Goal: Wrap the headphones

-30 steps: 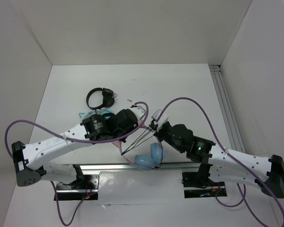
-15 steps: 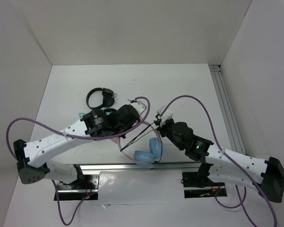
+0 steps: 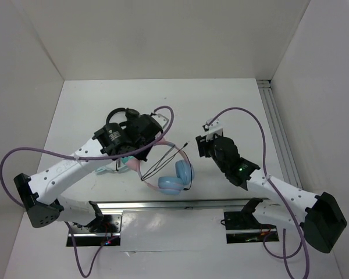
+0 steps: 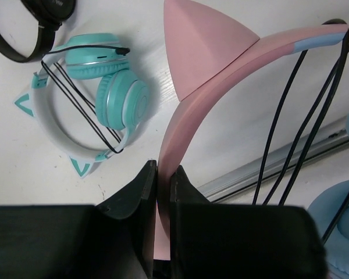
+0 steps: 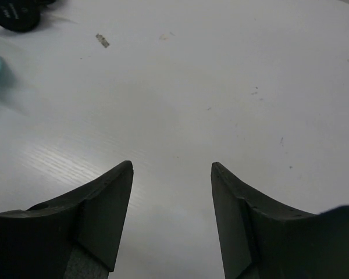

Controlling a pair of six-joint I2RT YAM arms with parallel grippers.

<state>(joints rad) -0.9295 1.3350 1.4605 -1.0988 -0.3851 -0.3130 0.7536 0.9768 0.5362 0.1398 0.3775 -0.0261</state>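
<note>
The headphones have their cable wound around the headband, so my left gripper will carry them outward and down onto the table point(image 3: 85, 119) beside the small black pair.
My left gripper point(image 4: 163, 168) is shut on the pink headband of the headphones point(image 4: 221, 87), close below one cat ear. In the top view it point(image 3: 153, 144) holds them above the table, left of centre. The light blue ear cups point(image 3: 177, 175) hang toward the near edge. Several strands of the thin black cable point(image 4: 279, 133) run across the headband point(image 3: 163, 165). My right gripper point(image 3: 202, 145) stands open to the right of the headphones, apart from them. In its wrist view only bare white table shows between the fingers point(image 5: 171, 165).
A teal-cupped pair with a whitish headband point(image 4: 113, 96) lies on the table under my left arm. Behind it lies a small black pair point(image 3: 114, 114). A metal rail point(image 3: 163, 204) runs along the near edge, and another point(image 3: 276, 128) along the right side. White walls enclose the table.
My right gripper has opened, let go of the cable and drawn back to the upper right. The left arm has carried the headphones left and farther back.
</note>
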